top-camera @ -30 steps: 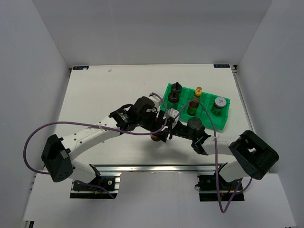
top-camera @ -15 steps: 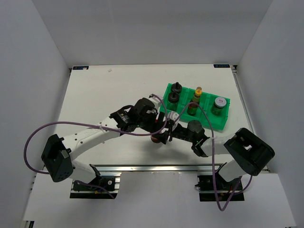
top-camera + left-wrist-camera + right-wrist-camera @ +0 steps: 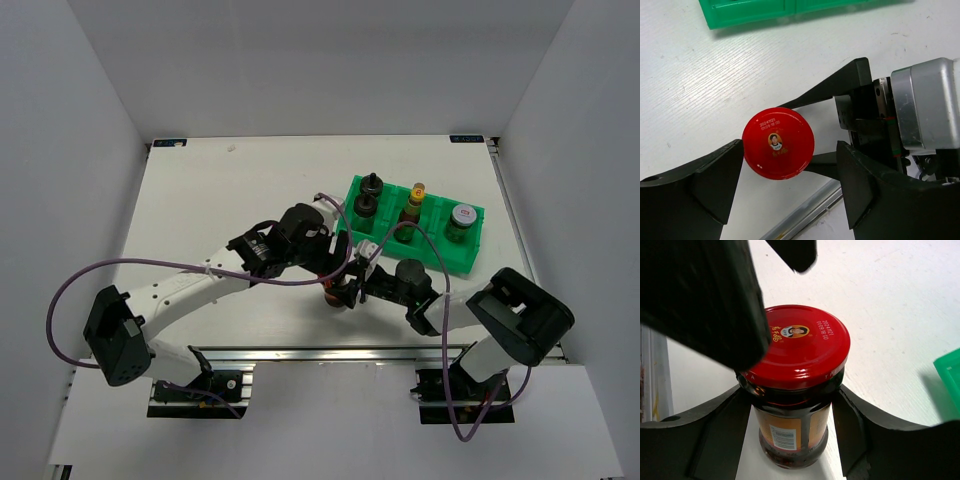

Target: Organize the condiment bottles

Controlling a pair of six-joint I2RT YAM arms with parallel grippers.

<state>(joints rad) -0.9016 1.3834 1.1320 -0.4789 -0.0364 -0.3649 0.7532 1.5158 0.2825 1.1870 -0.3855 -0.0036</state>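
Note:
The bin is empty beside the grey-lidded jar (image 3: 461, 222). Next I need to move my right gripper up, outward and to the right in the top view, then down there to release.
A dark jar with a red cap (image 3: 336, 296) stands on the white table, near its front edge. It is seen from above in the left wrist view (image 3: 778, 143) and from the side in the right wrist view (image 3: 797, 355). My right gripper (image 3: 350, 290) (image 3: 792, 410) is shut on the jar, one finger against each side below the cap. My left gripper (image 3: 333, 281) (image 3: 790, 160) is open above the jar, with the cap close to its left finger. Two black-capped bottles (image 3: 367, 196), a yellow-capped bottle (image 3: 415, 205) and a grey-lidded jar (image 3: 461, 222) stand in the green bin (image 3: 436, 246).
The green bin also shows at the top of the left wrist view (image 3: 765, 12) and at the right edge of the right wrist view (image 3: 951, 375). The table's front edge and metal rail (image 3: 805, 210) lie just beside the jar. Purple cables loop over both arms.
My right arm has moved down, its gripper still around the red-capped jar. The left gripper has stayed over the jar.

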